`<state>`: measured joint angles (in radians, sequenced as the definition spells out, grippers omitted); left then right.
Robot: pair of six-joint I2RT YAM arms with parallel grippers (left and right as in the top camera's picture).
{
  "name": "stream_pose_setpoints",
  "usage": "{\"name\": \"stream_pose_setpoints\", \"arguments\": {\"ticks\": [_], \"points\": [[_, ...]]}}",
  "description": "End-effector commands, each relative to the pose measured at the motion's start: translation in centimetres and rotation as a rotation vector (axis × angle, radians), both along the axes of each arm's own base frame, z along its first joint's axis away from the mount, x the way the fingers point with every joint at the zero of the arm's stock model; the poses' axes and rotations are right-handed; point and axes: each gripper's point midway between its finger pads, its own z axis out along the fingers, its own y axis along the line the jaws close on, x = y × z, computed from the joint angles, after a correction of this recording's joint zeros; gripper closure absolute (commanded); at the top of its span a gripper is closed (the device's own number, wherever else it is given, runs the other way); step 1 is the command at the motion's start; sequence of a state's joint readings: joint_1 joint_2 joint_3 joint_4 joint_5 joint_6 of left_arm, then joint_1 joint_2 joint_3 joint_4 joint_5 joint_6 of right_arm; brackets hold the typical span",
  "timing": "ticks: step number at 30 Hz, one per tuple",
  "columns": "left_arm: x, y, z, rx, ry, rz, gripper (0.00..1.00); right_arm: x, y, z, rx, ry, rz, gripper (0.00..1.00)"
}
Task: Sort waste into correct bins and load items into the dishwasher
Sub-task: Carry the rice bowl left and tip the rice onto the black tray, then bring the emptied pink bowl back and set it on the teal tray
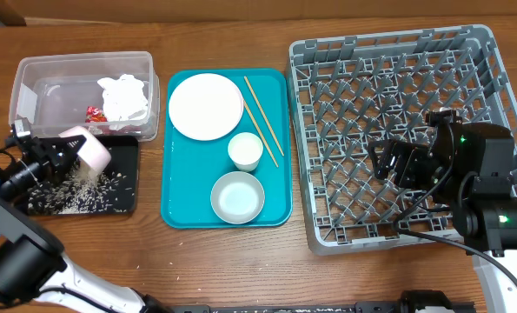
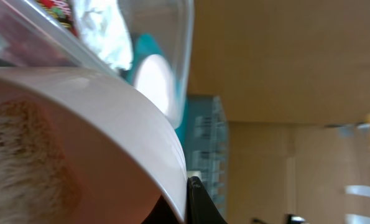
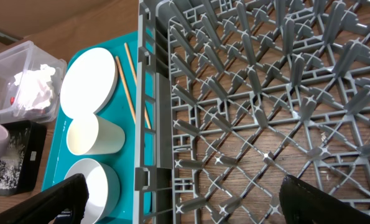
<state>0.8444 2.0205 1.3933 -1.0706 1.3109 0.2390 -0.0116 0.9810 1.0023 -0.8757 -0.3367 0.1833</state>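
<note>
I should move my left gripper to the right in the overhead view, to the bare teal tray beside the cup. I should turn the bowl upright there, lower it and release it.
My left gripper (image 1: 69,152) is shut on the rim of the pinkish-white bowl (image 1: 91,149) and holds it tipped over the black tray (image 1: 126,153). Rice grains (image 1: 89,187) lie scattered in that tray. The clear tub (image 1: 84,59) holds the white tissue (image 1: 123,96) and the red wrapper (image 1: 94,113). On the teal tray (image 1: 180,209) lie the white plate (image 1: 205,105), the chopsticks (image 1: 262,113), the white cup (image 1: 245,150) and the white bowl (image 1: 237,196). My right gripper (image 1: 387,161) is open and empty above the grey dish rack (image 1: 397,78).
The rack (image 3: 253,93) fills the right of the table, and its left wall stands close to the teal tray (image 3: 125,180). The tub and black tray sit at the far left. Bare wooden table (image 1: 241,261) runs along the front edge.
</note>
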Motion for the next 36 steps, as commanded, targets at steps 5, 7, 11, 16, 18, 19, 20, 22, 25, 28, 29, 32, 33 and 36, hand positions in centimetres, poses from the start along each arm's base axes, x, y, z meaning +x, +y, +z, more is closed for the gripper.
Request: {"name": "stream_pose_setpoints", "arguments": {"ticks": [5,7,11,16,18,19,20,22,25,28,29,32,33,36], "points": [[0.4,-0.2,2.2,-0.381,-0.014,0.075,0.96,0.2,0.2,1.2,0.007,-0.028,0.007,0.0],[0.1,-0.2,2.4,-0.417,0.019,0.088,0.96,0.2,0.2,1.2,0.007,-0.028,0.007,0.0],[-0.3,-0.3,2.6,-0.454,0.051,0.102,0.96,0.2,0.2,1.2,0.007,-0.028,0.007,0.0],[-0.6,0.2,2.7,-0.467,0.06,0.118,0.96,0.1,0.2,1.2,0.006,-0.025,0.006,0.0],[-0.7,0.3,2.7,-0.471,0.062,0.123,0.96,0.1,0.2,1.2,0.006,-0.025,0.006,0.0],[-0.8,0.3,2.7,-0.477,0.067,0.126,0.96,0.1,0.2,1.2,0.006,-0.025,0.006,0.0],[-0.9,0.5,2.8,-0.484,0.072,0.132,0.96,0.1,0.2,1.2,0.007,-0.024,0.007,0.0],[-0.9,0.8,2.7,-0.467,0.056,0.137,0.96,0.1,0.2,1.2,0.006,-0.024,0.006,0.0],[-0.9,1.0,2.8,-0.439,0.032,0.134,0.96,0.1,0.2,1.2,0.006,-0.025,0.006,0.0],[-1.1,-0.3,4.4,-0.378,-0.014,0.106,0.96,0.0,0.2,1.1,0.006,-0.021,0.006,0.0],[-1.3,-0.7,4.9,-0.348,-0.021,0.092,0.96,0.0,0.2,1.1,0.006,-0.02,0.006,0.0],[-1.5,-2.6,7.5,-0.159,-0.06,-0.014,0.96,0.1,0.2,1.1,0.006,-0.021,0.006,0.0],[-1.5,-3.1,8.1,-0.11,-0.058,-0.046,0.96,0.1,0.2,1.1,0.006,-0.021,0.006,0.0],[-1.4,-5.3,10.4,0.034,-0.064,-0.145,0.96,0.1,0.2,1.1,0.006,-0.021,0.006,0.0]]}}
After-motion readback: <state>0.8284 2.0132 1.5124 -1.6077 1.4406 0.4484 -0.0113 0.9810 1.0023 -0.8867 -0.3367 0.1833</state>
